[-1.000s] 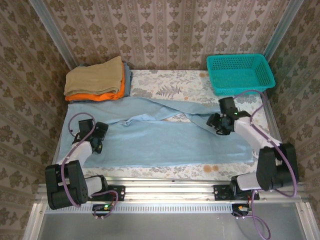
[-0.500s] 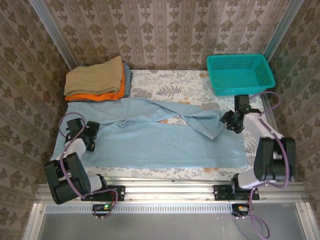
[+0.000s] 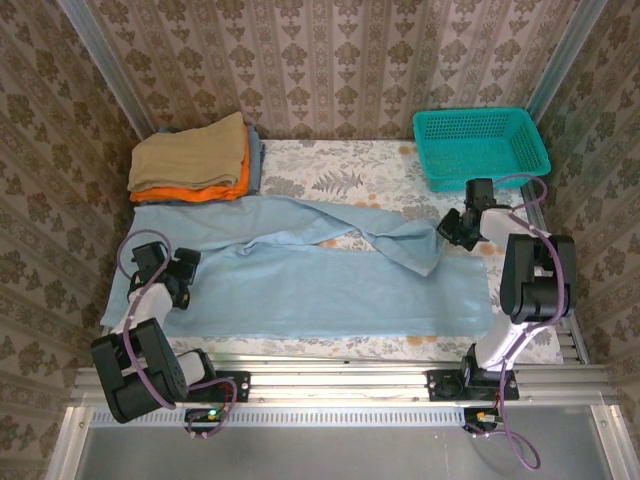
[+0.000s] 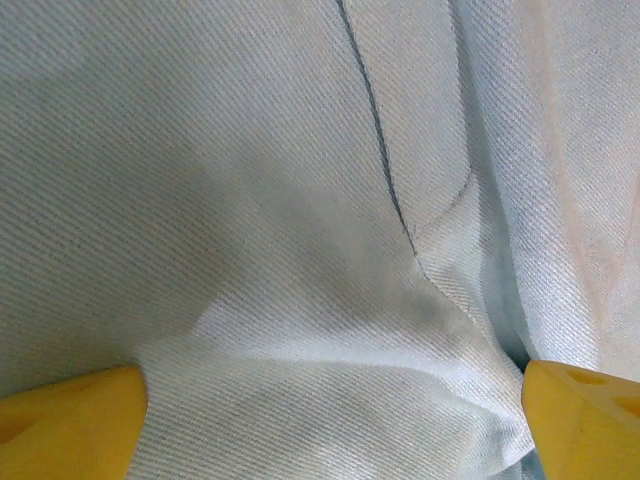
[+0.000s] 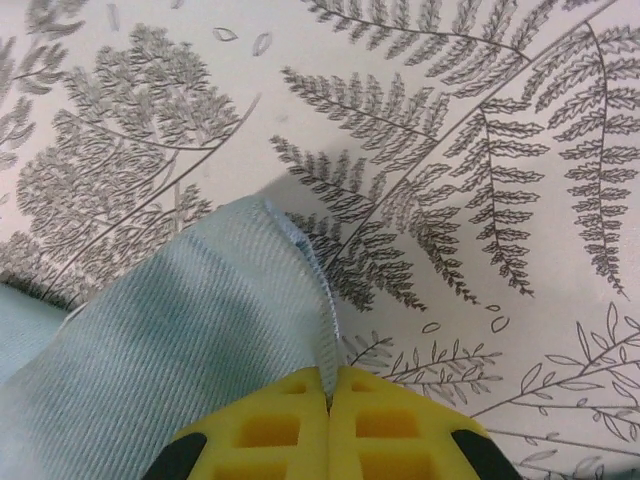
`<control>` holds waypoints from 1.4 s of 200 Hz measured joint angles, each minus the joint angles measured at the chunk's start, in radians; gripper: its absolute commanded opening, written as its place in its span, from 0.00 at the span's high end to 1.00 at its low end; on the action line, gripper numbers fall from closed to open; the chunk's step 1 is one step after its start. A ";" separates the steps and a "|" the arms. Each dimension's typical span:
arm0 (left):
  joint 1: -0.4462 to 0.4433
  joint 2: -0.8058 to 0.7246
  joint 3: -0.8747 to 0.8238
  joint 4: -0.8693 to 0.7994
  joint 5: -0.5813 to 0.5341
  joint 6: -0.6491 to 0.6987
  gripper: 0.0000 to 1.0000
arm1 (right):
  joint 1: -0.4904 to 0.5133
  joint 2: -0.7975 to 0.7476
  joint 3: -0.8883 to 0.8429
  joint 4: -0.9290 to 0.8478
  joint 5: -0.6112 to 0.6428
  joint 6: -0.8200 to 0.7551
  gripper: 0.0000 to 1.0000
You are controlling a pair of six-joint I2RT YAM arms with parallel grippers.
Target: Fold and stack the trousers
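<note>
I will next raise my right gripper and pull the creased leg's hem up and to the right to release it above the table (image 3: 513, 182), because that leg is still folded and needs to be straightened.
The pale blue trousers (image 3: 320, 275) lie spread flat across the table, one leg creased diagonally toward the right. My right gripper (image 3: 452, 228) sits at that leg's end, below the basket. In the right wrist view its yellow fingertips (image 5: 328, 392) are shut on the hem of the trousers (image 5: 180, 330). My left gripper (image 3: 183, 270) rests on the left end of the cloth. Its yellow fingers (image 4: 70, 420) stand wide apart in the left wrist view, the left gripper (image 4: 330, 430) open, with a bulge of trousers cloth (image 4: 300, 200) between them.
A teal basket (image 3: 480, 148) stands at the back right. A stack of folded tan and orange garments (image 3: 195, 160) sits at the back left. The fern-print table cover (image 3: 340, 172) shows behind the trousers, and patterned walls close in on three sides.
My right gripper has moved toward the basket and shut on the leg's hem. My left gripper shifted left to the cloth's end and stayed open.
</note>
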 measured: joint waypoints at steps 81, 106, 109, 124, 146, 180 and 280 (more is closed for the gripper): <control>0.000 -0.073 0.000 -0.049 0.007 0.008 0.04 | 0.032 -0.269 0.311 -0.158 0.118 -0.056 1.00; 0.000 -0.084 0.002 -0.066 0.014 0.022 0.04 | -0.019 -0.264 0.320 -0.195 0.121 -0.059 1.00; 0.000 -0.084 0.002 -0.068 0.014 0.023 0.04 | -0.027 -0.262 0.320 -0.201 0.121 -0.059 1.00; 0.000 -0.092 0.007 -0.082 0.014 0.031 0.04 | -0.068 -0.250 0.320 -0.215 0.119 -0.059 1.00; -0.002 -0.110 0.013 -0.087 0.018 0.039 0.04 | -0.126 -0.202 0.321 -0.217 0.116 -0.062 1.00; -0.031 -0.121 0.018 -0.087 0.018 0.047 0.04 | -0.181 -0.052 0.342 -0.220 0.102 -0.061 0.89; -0.244 -0.199 0.044 -0.145 -0.015 0.102 0.03 | -0.047 -0.122 0.270 -0.193 0.131 -0.038 0.54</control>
